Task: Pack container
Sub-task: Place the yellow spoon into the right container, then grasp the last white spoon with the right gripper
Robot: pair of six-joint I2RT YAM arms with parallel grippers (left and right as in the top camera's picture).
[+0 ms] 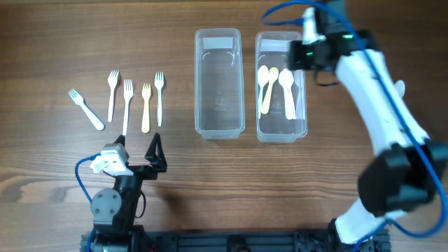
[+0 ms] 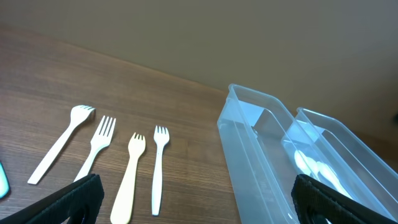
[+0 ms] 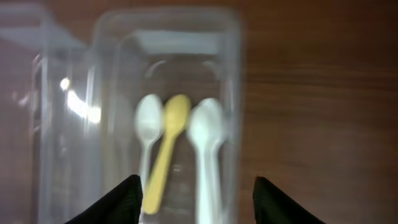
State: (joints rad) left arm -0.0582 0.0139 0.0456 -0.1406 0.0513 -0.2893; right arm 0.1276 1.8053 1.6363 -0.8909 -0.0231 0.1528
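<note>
A white spoon still lies on the tabletop past my arm. The right gripper swings away from the containers and lowers onto its neck (image 1: 401, 97) next.
Several plastic forks (image 1: 128, 98), white and pale yellow, lie in a row on the table at the left; they also show in the left wrist view (image 2: 132, 177). Two clear containers stand side by side. The left container (image 1: 201, 84) is empty. The right container (image 1: 260, 112) holds white and yellow spoons (image 1: 278, 87), which the right wrist view (image 3: 168, 143) shows blurred. My left gripper (image 1: 138, 143) is open and empty, just in front of the forks (image 2: 199, 208). My right gripper (image 3: 196, 202) is open and empty, over the right container's far end (image 1: 308, 45).
The wooden table (image 1: 63, 182) runs around everything. My right arm (image 1: 381, 119) reaches from the front right across the table's right side. The left arm's base (image 1: 112, 206) sits at the front left edge.
</note>
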